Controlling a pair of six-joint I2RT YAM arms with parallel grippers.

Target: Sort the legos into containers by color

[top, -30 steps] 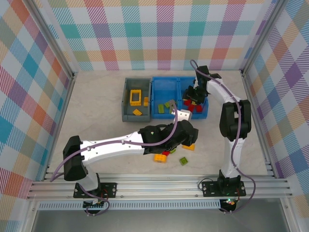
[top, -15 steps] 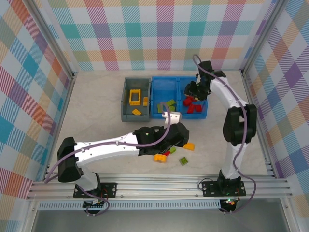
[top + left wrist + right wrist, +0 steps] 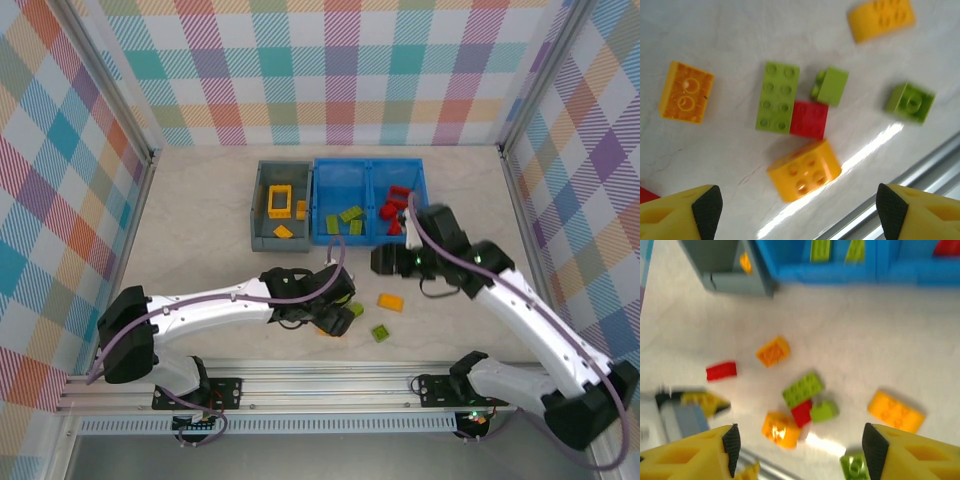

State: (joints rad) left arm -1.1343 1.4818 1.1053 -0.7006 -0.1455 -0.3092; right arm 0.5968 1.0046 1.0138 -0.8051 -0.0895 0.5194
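My left gripper will next turn and go down over the rounded yellow brick (image 3: 324, 333) (image 3: 805, 171) beside the red one, because that brick lies at a slant between its open fingers.
Loose legos lie on the table: a yellow brick (image 3: 804, 170), a long green one (image 3: 777, 97), a red one (image 3: 809, 119), small green ones (image 3: 832, 86) (image 3: 910, 101) and orange ones (image 3: 686, 92) (image 3: 391, 301). My left gripper (image 3: 335, 312) (image 3: 797, 205) hovers open over this cluster, holding nothing. My right gripper (image 3: 383, 262) (image 3: 800, 450) hangs open and empty in front of the blue bin (image 3: 322, 200), looking down at the same bricks (image 3: 802, 388). The grey bin (image 3: 258, 205) holds yellow pieces; the blue bin's left compartment holds green, its right one red.
A lone red brick (image 3: 721, 371) lies left of the cluster, near the left gripper's finger (image 3: 700, 400). A green brick (image 3: 381, 333) sits close to the metal rail (image 3: 330, 378) at the table's front edge. The two arms are close together mid-table.
My right arm has pulled back from the blue bin's red compartment to above the table in front of it. The left gripper has shifted left and nearer, over the brick cluster.
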